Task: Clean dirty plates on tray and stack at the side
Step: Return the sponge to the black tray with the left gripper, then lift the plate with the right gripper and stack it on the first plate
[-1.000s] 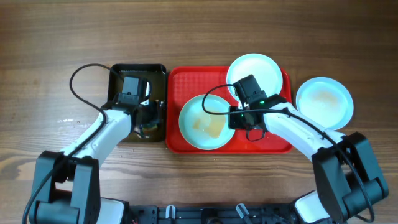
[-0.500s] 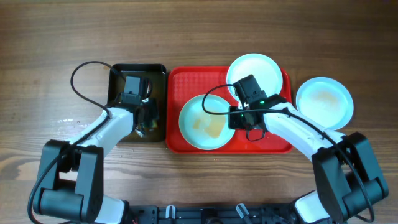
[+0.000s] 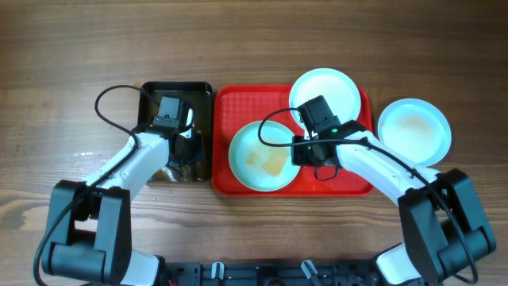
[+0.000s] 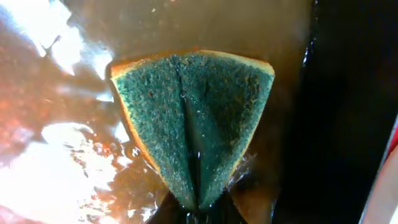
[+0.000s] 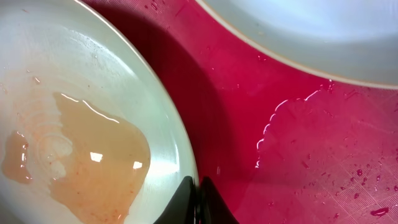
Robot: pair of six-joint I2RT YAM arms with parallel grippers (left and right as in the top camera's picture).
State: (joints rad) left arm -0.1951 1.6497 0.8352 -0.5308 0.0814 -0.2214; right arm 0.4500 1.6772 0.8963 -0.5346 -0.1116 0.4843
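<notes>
Next, I raise and tilt my right gripper, draining the puddle, then cross to release atop the third plate (image 3: 414,133), which lies to its right in the overhead view.
My left gripper (image 3: 187,151) hangs over the black tray (image 3: 155,95) and is shut on a green sponge (image 4: 193,118), which is folded in a crease between the fingers (image 4: 199,210). On the red tray (image 3: 226,103) lies a pale plate (image 3: 248,159) with an orange-brown puddle (image 5: 93,162). My right gripper (image 3: 298,151) is shut on this plate's right rim (image 5: 186,155), one finger inside and one outside. A second plate (image 3: 325,89) (image 5: 311,31) rests at the tray's back right. A third plate (image 3: 413,131) sits on the table right of the tray.
The black tray holds brownish, shiny water (image 4: 56,168). The red tray's floor (image 5: 311,143) is wet with droplets. The wooden table (image 3: 63,63) surrounds both trays. The left arm's cable (image 3: 107,99) loops left of the black tray.
My left gripper has shut on the green sponge in the black tray and shifted slightly. The right gripper and the plates have not moved.
</notes>
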